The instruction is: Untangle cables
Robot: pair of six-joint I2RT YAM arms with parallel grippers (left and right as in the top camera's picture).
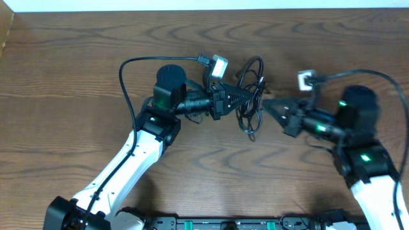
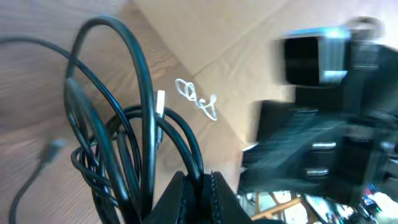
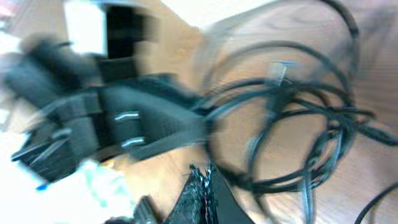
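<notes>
My right gripper stands empty close beside the tangle (image 2: 200, 163). I need to move my left gripper outward and to the left next and then release the piece of black cable.
A tangle of black cables (image 1: 253, 92) hangs above the wooden table between my two arms. My left gripper (image 1: 248, 96) reaches in from the left and is shut on a black cable strand of the tangle (image 2: 200, 163); several loops (image 2: 118, 124) rise beside its jaws (image 2: 202, 182). My right gripper (image 1: 270, 103) points at the tangle from the right, a little apart from it. Its fingers (image 3: 205, 171) are pressed together with nothing between them. The tangle (image 3: 298, 118) lies just beyond them, blurred, with the left gripper (image 3: 155, 127) at its far side.
A small white twist tie (image 2: 198, 99) lies on the wood (image 1: 77, 76) beyond the tangle. The left arm's own camera lead (image 1: 128, 64) loops out to the left. The table's far edge (image 1: 204, 9) runs along the top.
</notes>
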